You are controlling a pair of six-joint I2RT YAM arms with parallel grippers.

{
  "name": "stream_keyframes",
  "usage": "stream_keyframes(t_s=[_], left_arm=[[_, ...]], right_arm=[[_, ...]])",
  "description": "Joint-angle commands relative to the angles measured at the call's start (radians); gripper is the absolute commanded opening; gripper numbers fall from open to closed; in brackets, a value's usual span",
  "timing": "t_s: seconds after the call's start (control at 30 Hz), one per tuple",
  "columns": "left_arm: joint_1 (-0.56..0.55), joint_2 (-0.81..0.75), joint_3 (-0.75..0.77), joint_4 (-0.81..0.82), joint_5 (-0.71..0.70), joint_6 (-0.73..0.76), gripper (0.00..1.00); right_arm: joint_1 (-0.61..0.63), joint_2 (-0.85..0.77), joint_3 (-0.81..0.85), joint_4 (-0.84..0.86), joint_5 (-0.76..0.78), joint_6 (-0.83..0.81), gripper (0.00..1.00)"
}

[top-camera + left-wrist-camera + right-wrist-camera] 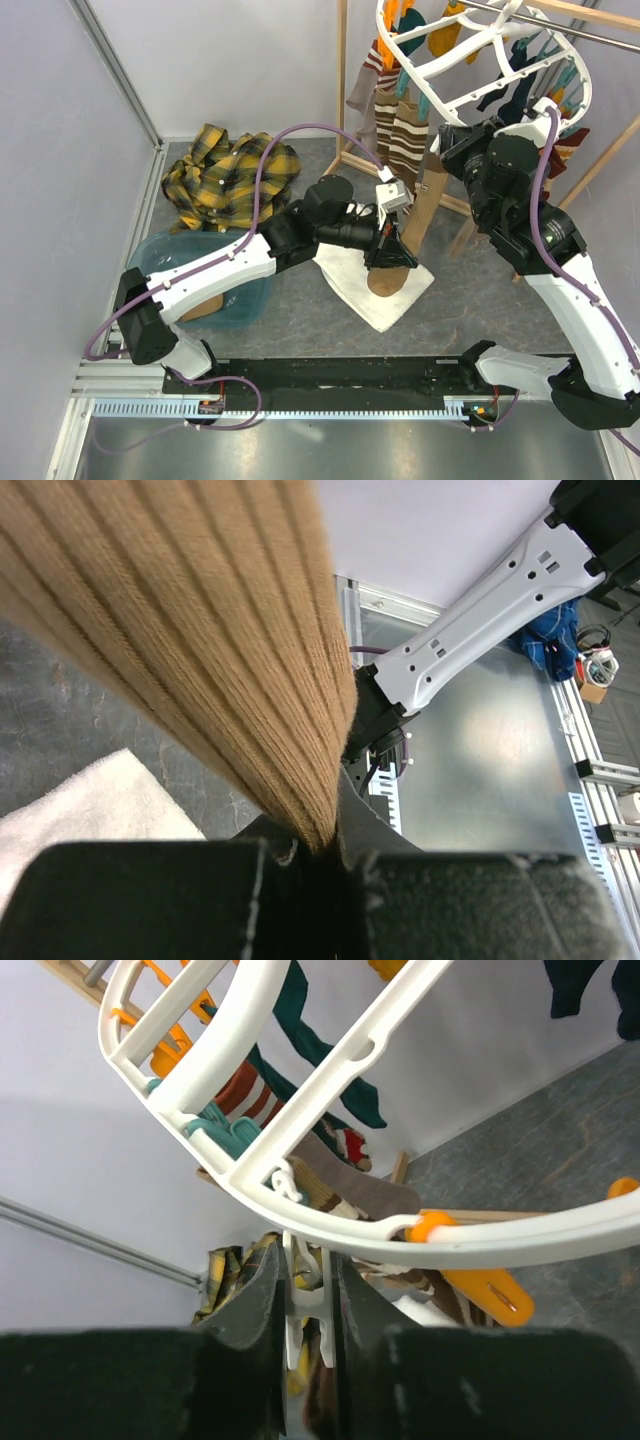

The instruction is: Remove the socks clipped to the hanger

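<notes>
The teal bin already holds a tan sock, so my left gripper will pull this sock away from the hanger's rim and down over that bin next.
The white ring hanger point(408, 68) hangs from the wooden rack with striped socks point(400, 125), teal socks and others clipped to it. A plain tan sock point(425, 205) hangs from its near rim down over the towel. My left gripper point(392, 255) is shut on the tan sock's lower end point(230, 650), pinched between the jaws point(325, 855). My right gripper point(448, 140) is up under the rim point(330, 1075), its jaws point(306, 1270) shut on a white clip point(308, 1305). A teal sock point(345, 1095) and an orange clip point(480, 1290) hang close by.
A white towel point(375, 290) lies on the grey floor under the left gripper. A teal bin point(235, 295) at the left holds a tan sock point(205, 305). A yellow-black plaid shirt point(230, 175) lies behind it. The wooden rack's posts point(343, 90) stand around the hanger.
</notes>
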Motion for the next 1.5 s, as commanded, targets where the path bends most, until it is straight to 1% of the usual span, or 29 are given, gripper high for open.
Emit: stream_keyframes(t_s=[0.0, 0.13, 0.23, 0.3, 0.33, 0.37, 0.43, 0.47, 0.53, 0.57, 0.63, 0.67, 0.7, 0.73, 0.8, 0.83, 0.9, 0.93, 1.0, 1.03, 1.1, 1.17, 1.2, 1.23, 1.33, 1.37, 1.4, 1.43, 1.47], left_arm=[[0.001, 0.000, 0.006, 0.004, 0.041, 0.029, 0.02], [0.001, -0.017, -0.011, 0.005, -0.005, 0.032, 0.02], [0.003, -0.043, -0.040, 0.004, -0.082, 0.035, 0.02], [0.001, -0.058, -0.054, -0.028, -0.166, 0.032, 0.02], [0.003, -0.066, -0.058, -0.044, -0.206, 0.029, 0.02], [0.009, -0.087, -0.074, -0.073, -0.291, 0.024, 0.02], [0.012, -0.125, -0.100, -0.099, -0.385, 0.015, 0.02], [0.016, -0.173, -0.139, -0.103, -0.493, 0.014, 0.02], [0.022, -0.230, -0.178, -0.123, -0.614, 0.011, 0.02], [0.039, -0.275, -0.196, -0.166, -0.737, -0.008, 0.02], [0.074, -0.308, -0.203, -0.237, -0.879, -0.045, 0.02], [0.129, -0.334, -0.203, -0.276, -0.911, -0.090, 0.02], [0.163, -0.345, -0.204, -0.363, -0.942, -0.120, 0.02], [0.243, -0.357, -0.216, -0.396, -0.976, -0.144, 0.02], [0.332, -0.402, -0.250, -0.444, -0.978, -0.193, 0.02], [0.414, -0.418, -0.285, -0.452, -0.975, -0.203, 0.02], [0.481, -0.458, -0.316, -0.475, -1.002, -0.223, 0.02], [0.528, -0.469, -0.348, -0.484, -1.055, -0.230, 0.02], [0.573, -0.504, -0.399, -0.498, -1.111, -0.269, 0.02], [0.617, -0.514, -0.416, -0.501, -1.116, -0.293, 0.02], [0.653, -0.530, -0.468, -0.515, -1.122, -0.319, 0.02], [0.688, -0.538, -0.508, -0.527, -1.145, -0.382, 0.02], [0.702, -0.546, -0.547, -0.534, -1.171, -0.416, 0.04], [0.732, -0.549, -0.566, -0.563, -1.177, -0.495, 0.05], [0.776, -0.576, -0.647, -0.579, -1.168, -0.618, 0.07], [0.779, -0.580, -0.664, -0.581, -1.174, -0.646, 0.10], [0.782, -0.581, -0.687, -0.584, -1.194, -0.667, 0.29], [0.783, -0.574, -0.695, -0.587, -1.209, -0.705, 0.40], [0.783, -0.567, -0.695, -0.605, -1.226, -0.720, 0.49]], right_arm=[[-0.001, -0.026, -0.020, 0.064, 0.055, 0.006, 0.00], [-0.001, -0.025, -0.030, 0.073, 0.050, -0.019, 0.00], [-0.001, -0.029, -0.044, 0.071, 0.035, -0.024, 0.00], [-0.001, -0.038, -0.055, 0.071, 0.006, -0.033, 0.00], [-0.001, -0.043, -0.063, 0.071, -0.010, -0.043, 0.03], [-0.002, -0.051, -0.069, 0.070, -0.033, -0.062, 0.24], [-0.001, -0.078, -0.099, 0.064, -0.048, -0.083, 0.42], [-0.001, -0.090, -0.116, 0.067, -0.065, -0.132, 0.56], [-0.001, -0.133, -0.168, 0.074, -0.117, -0.189, 0.67], [-0.001, -0.149, -0.205, 0.073, -0.151, -0.235, 0.75], [-0.002, -0.198, -0.239, 0.070, -0.197, -0.278, 0.84], [-0.002, -0.213, -0.254, 0.067, -0.208, -0.289, 0.86], [-0.001, -0.233, -0.288, 0.062, -0.227, -0.296, 0.88], [-0.001, -0.270, -0.306, 0.062, -0.238, -0.304, 0.92], [-0.001, -0.322, -0.355, 0.062, -0.260, -0.301, 0.97], [-0.001, -0.334, -0.368, 0.062, -0.264, -0.295, 0.98], [-0.001, -0.365, -0.391, 0.062, -0.281, -0.277, 0.98], [-0.002, -0.371, -0.395, 0.062, -0.301, -0.272, 0.98], [-0.001, -0.386, -0.403, 0.058, -0.327, -0.267, 0.98], [-0.001, -0.391, -0.406, 0.054, -0.343, -0.266, 0.98], [-0.001, -0.405, -0.418, 0.050, -0.350, -0.275, 0.98], [-0.002, -0.419, -0.438, 0.047, -0.346, -0.292, 0.98], [-0.001, -0.420, -0.443, 0.048, -0.343, -0.301, 0.98], [-0.002, -0.422, -0.448, 0.048, -0.337, -0.312, 0.98], [-0.001, -0.411, -0.448, 0.048, -0.330, -0.324, 0.98], [-0.001, -0.403, -0.445, 0.047, -0.333, -0.327, 0.98], [-0.001, -0.397, -0.445, 0.045, -0.335, -0.330, 0.98], [-0.001, -0.393, -0.440, 0.045, -0.335, -0.332, 0.98], [-0.002, -0.382, -0.440, 0.045, -0.337, -0.332, 0.98]])
